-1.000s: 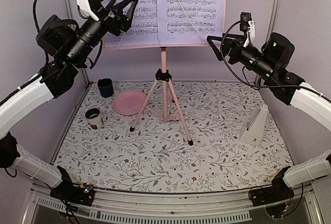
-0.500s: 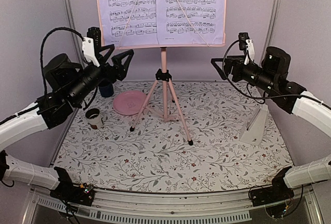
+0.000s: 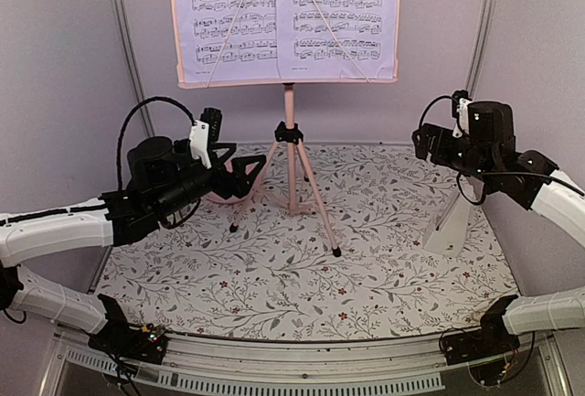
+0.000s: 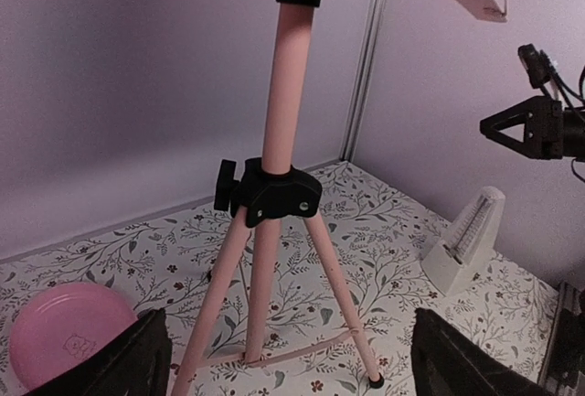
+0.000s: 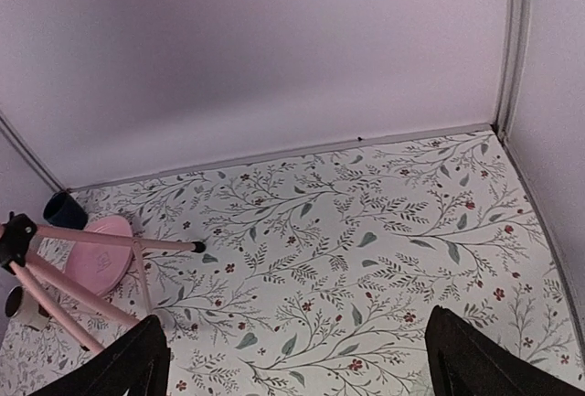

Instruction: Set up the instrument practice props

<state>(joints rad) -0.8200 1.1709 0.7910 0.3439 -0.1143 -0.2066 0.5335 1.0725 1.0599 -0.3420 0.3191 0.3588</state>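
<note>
I will next lower the open fingers of my right gripper toward the white pyramid metronome below, around its narrow upper part (image 3: 464, 195), where it is slimmest between them.
The pink music stand (image 3: 291, 154) rises on its tripod at the back middle of the floral table. Two lavender-white sheet music pages (image 3: 288, 16) rest on its desk, each under a thin arm. The white pyramid metronome (image 3: 452, 222) stands upright at the right. My left gripper (image 3: 242, 175) hovers left of the tripod, open and empty. In the left wrist view it (image 4: 292, 369) faces the stand's pole (image 4: 283, 85), legs and the metronome (image 4: 466, 240). My right gripper (image 3: 426, 146) hangs above the metronome, open and empty. It (image 5: 297, 369) looks down at the cloth and the tripod legs (image 5: 82, 263).
A round pink plate (image 4: 64, 332) lies left of the tripod, mostly behind my left arm from above. A dark cup (image 5: 64, 208) stands by the back left corner, a second small cup (image 5: 23, 305) nearer. Lavender walls and metal posts (image 3: 123, 39) close in the table.
My left arm has come down from the left edge of the sheet music to well above the table, its jaws staying open. My right arm has lowered and drawn back to the right.
</note>
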